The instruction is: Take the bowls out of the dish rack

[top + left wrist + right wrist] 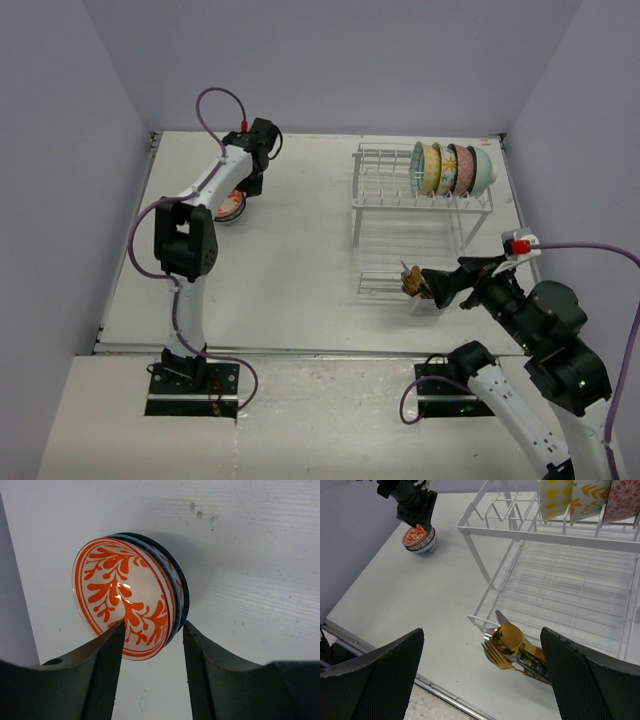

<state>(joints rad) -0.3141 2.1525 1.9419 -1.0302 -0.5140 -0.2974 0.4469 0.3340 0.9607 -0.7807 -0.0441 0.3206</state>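
I will move my right gripper outward, turn it onto the bowl's upper rim (418, 167), and close, because the yellow bowl stands at the open end of its row.
The white wire dish rack (400, 195) stands at the back right with several bowls (450, 168) on edge in its upper tier; yellow, orange-leaf and pink ones (590, 495) show in the right wrist view above the rack (560, 535). A red-orange bowl (120, 600) sits nested on a blue bowl (182, 597) on the table at the far left (230, 206). My left gripper (152, 625) is open just above that stack, fingers either side of its near rim (248, 178). My right gripper (481, 630) is open and empty by the rack's front corner (435, 285).
Gold cutlery (507, 645) pokes out of a small caddy at the rack's front right, right under my right gripper. The table's metal front edge (440, 692) runs close below. Grey walls enclose the table on three sides.
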